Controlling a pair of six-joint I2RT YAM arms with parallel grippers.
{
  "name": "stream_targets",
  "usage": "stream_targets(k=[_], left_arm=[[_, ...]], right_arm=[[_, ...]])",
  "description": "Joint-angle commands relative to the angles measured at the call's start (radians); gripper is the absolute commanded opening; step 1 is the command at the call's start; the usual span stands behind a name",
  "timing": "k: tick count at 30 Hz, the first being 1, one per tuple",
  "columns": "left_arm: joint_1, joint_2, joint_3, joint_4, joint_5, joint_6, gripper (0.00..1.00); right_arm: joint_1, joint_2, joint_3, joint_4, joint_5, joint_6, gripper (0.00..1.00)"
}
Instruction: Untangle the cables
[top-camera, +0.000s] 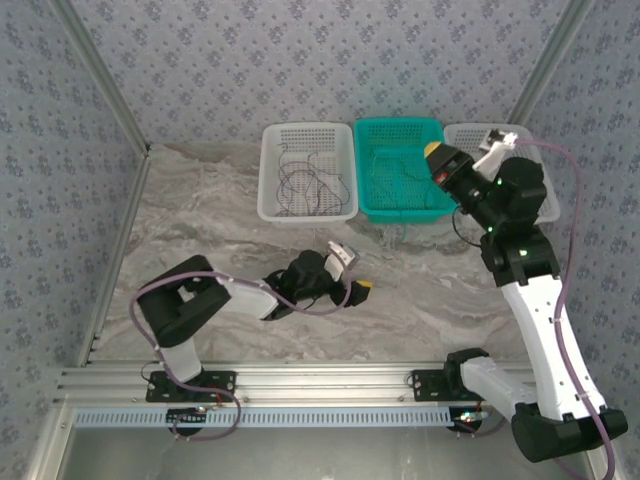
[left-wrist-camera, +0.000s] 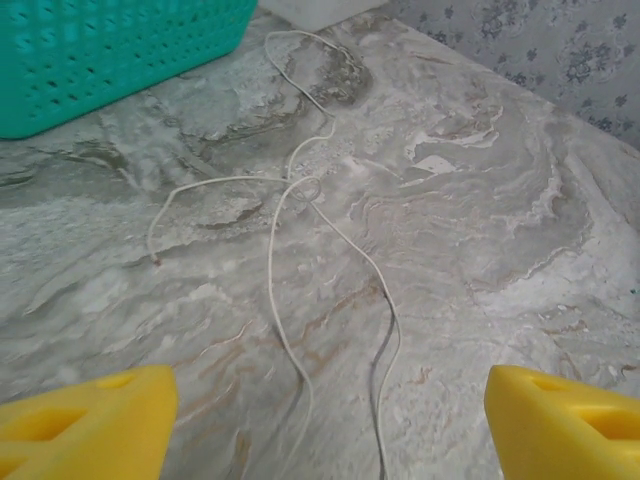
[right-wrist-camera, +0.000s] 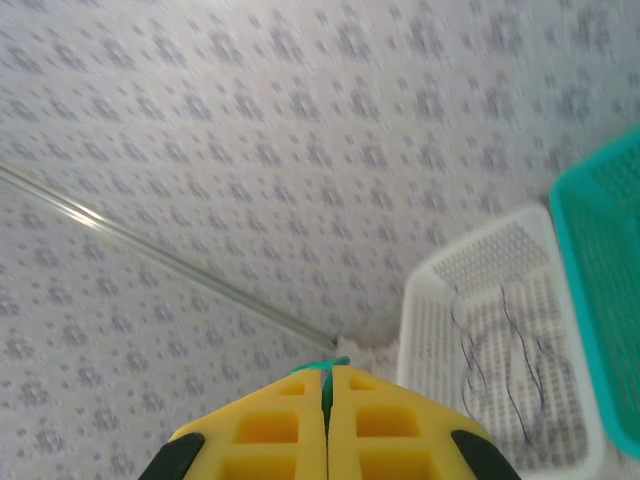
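Note:
The right gripper moves outward next, tips its fingers down over the teal basket's far end and then lets go of the cable. Matching teal cables already lie inside.
A thin pale cable lies in loose loops on the marble table, running down between my left gripper's yellow fingers. That left gripper is open and low over the table, holding nothing; from above it sits mid-table. My right gripper is shut on a teal-green cable, a short bit of which sticks out at the tips. It hovers at the teal basket's right edge. Dark cables lie tangled in the left white basket. Teal cables rest in the teal basket.
A second white basket stands at the back right, partly behind the right arm. All three baskets line the back wall. The patterned walls close in the table on the left, back and right.

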Motion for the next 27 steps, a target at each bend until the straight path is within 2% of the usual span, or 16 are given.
stream_targets(k=[1,6,9,11,13,18,22,24,26,27], left_arm=[[-0.005,-0.206,-0.005,-0.046,-0.066,0.055,0.81],[-0.006,-0.462,-0.045,-0.279,-0.176,0.149,0.81],[-0.005,-0.589,-0.041,-0.449,-0.282,0.145,0.81],[-0.002,-0.658,-0.025,-0.575,-0.440,0.065,0.81],[0.003,-0.714,-0.019,-0.666,-0.520,0.010,0.81],[0.033,-0.811,-0.011,-0.851,-0.661,-0.166,0.81],[0.134,-0.801,0.063,-1.154,-0.736,-0.457,0.88],[0.180,-0.781,0.092,-1.250,-0.736,-0.545,0.88],[0.212,-0.762,0.103,-1.289,-0.722,-0.584,0.87],[0.226,-0.757,0.105,-1.297,-0.708,-0.599,0.87]], right_arm=[[-0.008,0.045,0.098,0.051,0.110,-0.085,0.00],[-0.018,0.203,0.193,0.116,0.241,-0.187,0.00],[-0.023,0.321,0.228,0.185,0.246,-0.219,0.00],[-0.018,0.408,0.224,0.256,0.273,-0.226,0.00],[-0.015,0.483,0.222,0.294,0.322,-0.209,0.00],[-0.020,0.676,0.263,0.288,0.366,-0.212,0.00],[-0.027,0.786,0.265,0.243,0.379,-0.175,0.01],[-0.028,0.817,0.271,0.210,0.384,-0.166,0.18],[-0.029,0.847,0.308,0.155,0.389,-0.172,0.46],[-0.028,0.859,0.343,0.108,0.398,-0.171,0.54]])
